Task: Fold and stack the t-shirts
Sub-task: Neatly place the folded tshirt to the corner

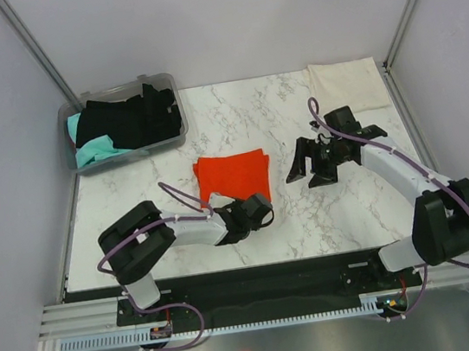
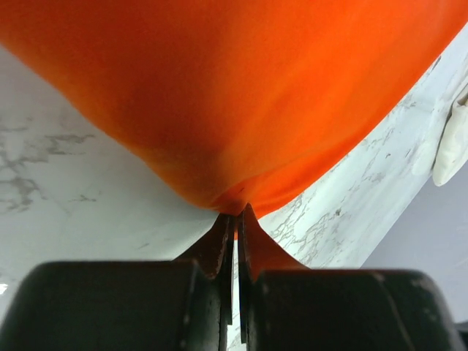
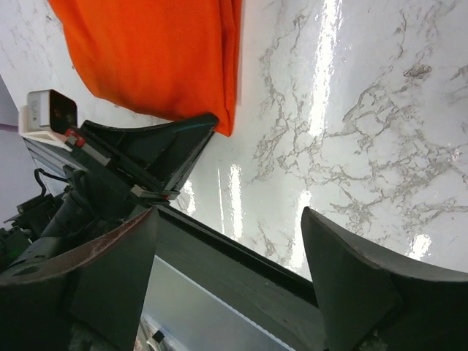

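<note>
My right gripper is above the bare table to the right of the orange t-shirt and will reach down and across to the t-shirt's right side (image 1: 263, 153), left in the top view, as the t-shirt's near corner is pinched.
The orange-red t-shirt (image 1: 232, 174) lies folded into a rough square in the middle of the marble table (image 1: 345, 212). My left gripper (image 1: 259, 210) sits at its near right corner, shut, with the cloth's edge pinched between the fingertips (image 2: 223, 234). That orange cloth (image 2: 234, 95) fills the upper part of the left wrist view. My right gripper (image 1: 308, 170) hangs open to the right of the shirt, with only table between its fingers (image 3: 344, 270). The orange shirt (image 3: 153, 51) lies beyond them. A cream-white t-shirt (image 1: 344, 83) lies folded flat at the back right.
A clear grey plastic bin (image 1: 165, 79) stands at the back left, holding a black t-shirt (image 1: 134, 115) and a teal one (image 1: 95, 149). Grey walls close in the table on three sides. The cream shirt (image 2: 450, 142) shows at the right edge of the left wrist view.
</note>
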Motion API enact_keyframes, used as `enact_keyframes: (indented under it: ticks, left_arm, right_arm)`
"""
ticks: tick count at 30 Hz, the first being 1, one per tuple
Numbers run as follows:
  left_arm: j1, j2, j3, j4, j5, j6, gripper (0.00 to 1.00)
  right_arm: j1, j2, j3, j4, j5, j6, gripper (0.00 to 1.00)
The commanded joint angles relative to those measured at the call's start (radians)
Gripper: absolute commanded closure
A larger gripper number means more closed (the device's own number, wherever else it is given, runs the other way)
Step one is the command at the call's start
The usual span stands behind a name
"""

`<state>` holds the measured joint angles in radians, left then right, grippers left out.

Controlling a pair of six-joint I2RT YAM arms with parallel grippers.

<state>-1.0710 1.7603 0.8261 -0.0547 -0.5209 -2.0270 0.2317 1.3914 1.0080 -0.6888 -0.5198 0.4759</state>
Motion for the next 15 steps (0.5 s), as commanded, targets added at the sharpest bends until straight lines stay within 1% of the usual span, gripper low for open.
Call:
enact_keyframes:
  ticks: [1, 3, 5, 10, 15]
  left_arm:
    - [0.023, -0.014, -0.070, -0.166, -0.010, -0.354, 0.98]
    - [0.029, -0.068, -0.084, -0.165, 0.005, -0.331, 0.98]
    - [0.034, -0.108, -0.099, -0.165, 0.033, -0.300, 0.98]
    - [0.034, -0.189, -0.094, -0.165, 0.090, -0.234, 0.98]
    - [0.036, -0.252, -0.096, -0.169, 0.105, -0.188, 0.98]
  right_arm:
    - [-0.003, 0.075, 0.055, 0.020, -0.042, -0.071, 0.12]
    - [-0.003, 0.141, 0.078, 0.025, -0.063, -0.109, 0.09]
    - [-0.003, 0.184, 0.086, 0.073, -0.106, -0.117, 0.09]
    - [-0.002, 0.294, 0.083, 0.239, -0.224, -0.091, 0.07]
    - [0.003, 0.395, 0.096, 0.308, -0.276, -0.074, 0.06]
